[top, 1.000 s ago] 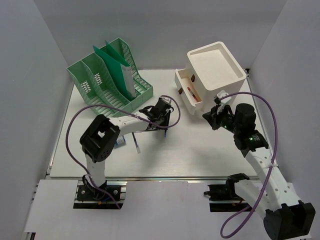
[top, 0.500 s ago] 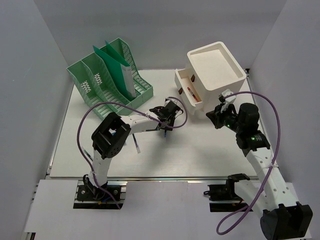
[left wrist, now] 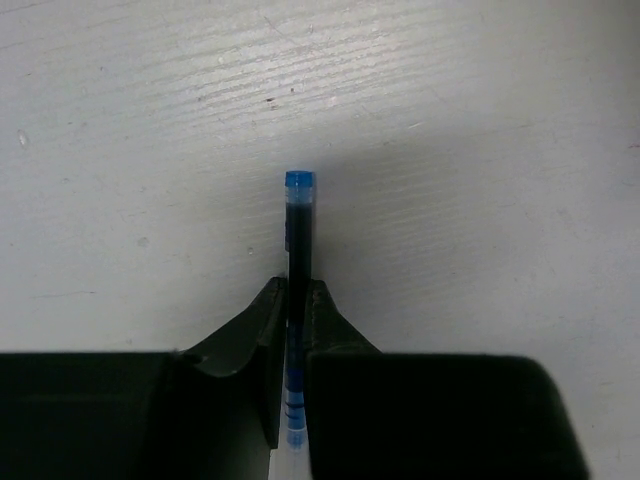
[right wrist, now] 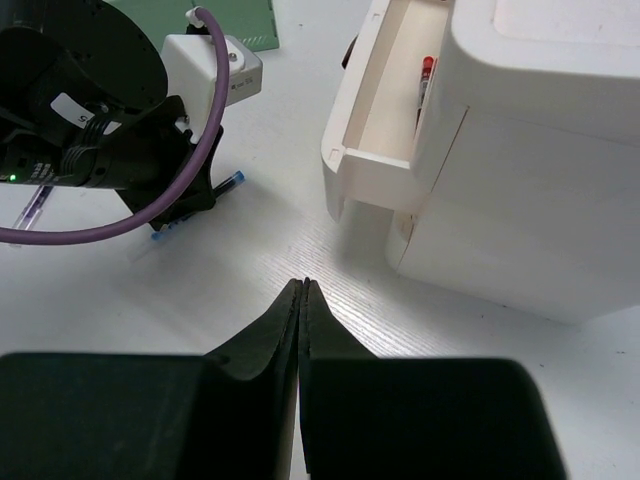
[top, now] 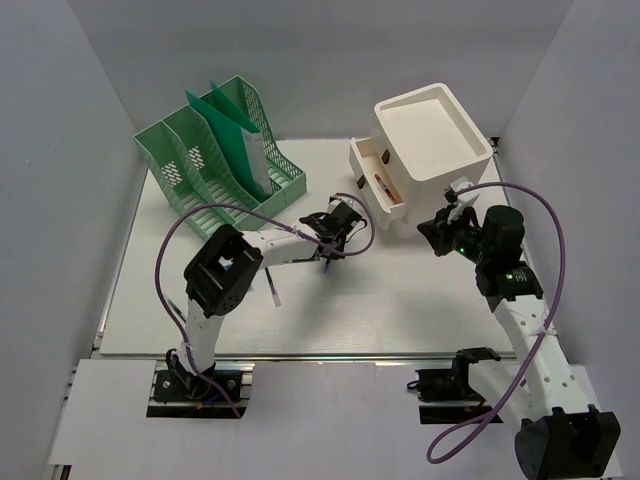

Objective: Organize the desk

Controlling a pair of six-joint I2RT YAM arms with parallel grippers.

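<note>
I will raise the blue pen (left wrist: 299, 225) in my left gripper next and then carry it outward over the open drawer, as a red pen already lies there.
A blue pen (left wrist: 299, 225) lies on the white desk (top: 400, 300), and my left gripper (left wrist: 296, 292) is shut on its barrel, with the capped end sticking out ahead of the fingertips. From above, the left gripper (top: 331, 248) sits low on the desk, in front of the green file holder. The right wrist view shows the blue pen's (right wrist: 232, 181) ends either side of the left gripper (right wrist: 190, 205). My right gripper (right wrist: 303, 284) is shut and empty, hovering above the desk in front of the drawer box; from above, the right gripper (top: 433, 228) hangs near the box's front corner.
A green file holder (top: 215, 160) with folders stands at the back left. A white drawer box (top: 430, 140) stands at the back right, its drawer (right wrist: 375, 110) pulled open with a red pen (right wrist: 425, 80) inside. Another pen (top: 272, 290) lies near the left arm.
The left arm reached further right, then its jaws closed onto the blue pen. The right gripper drifted slightly right and stayed shut.
</note>
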